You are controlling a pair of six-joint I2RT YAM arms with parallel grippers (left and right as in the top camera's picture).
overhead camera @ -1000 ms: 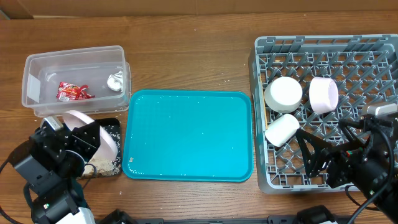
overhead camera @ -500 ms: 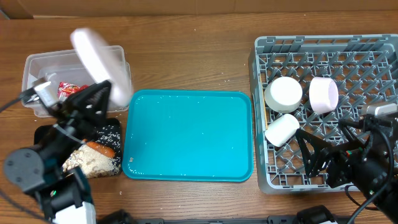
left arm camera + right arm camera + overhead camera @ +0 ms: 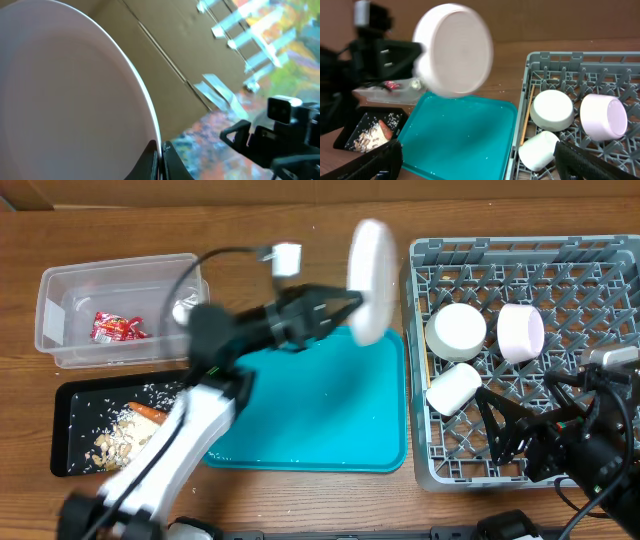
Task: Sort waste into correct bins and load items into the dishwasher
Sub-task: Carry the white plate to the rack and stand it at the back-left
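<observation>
My left gripper lowers the plate (image 3: pixel 369 280) to the right in the overhead view next, into the rack's far corner by the white bowl, where pegs stand empty.
My left gripper (image 3: pixel 350 306) is shut on the rim of the white round plate (image 3: pixel 369 280), which hangs on edge above the teal tray's far right corner, just left of the grey dishwasher rack (image 3: pixel 420 256). In the left wrist view the plate (image 3: pixel 65 95) fills the left side, with the gripper (image 3: pixel 160 151) pinching its edge. In the rack lie a white bowl (image 3: pixel 456 330), a pale pink bowl (image 3: pixel 520 332) and a white cup (image 3: pixel 453 387). My right gripper (image 3: pixel 510 432) stands open over the rack's near part, holding nothing; in its own view it (image 3: pixel 482 170) shows the plate (image 3: pixel 454 50) raised.
The clear tub (image 3: pixel 50 320) at far left holds a red wrapper (image 3: pixel 118 328) and a white tissue (image 3: pixel 183 310). The black tray (image 3: pixel 75 408) below it carries a carrot (image 3: pixel 148 412), beige scraps (image 3: pixel 108 446) and rice. The teal tray (image 3: pixel 300 410) lies in the middle.
My left arm swung the plate from over the black tray, past the tub, and far right to the rack's edge. The right arm has stayed still.
</observation>
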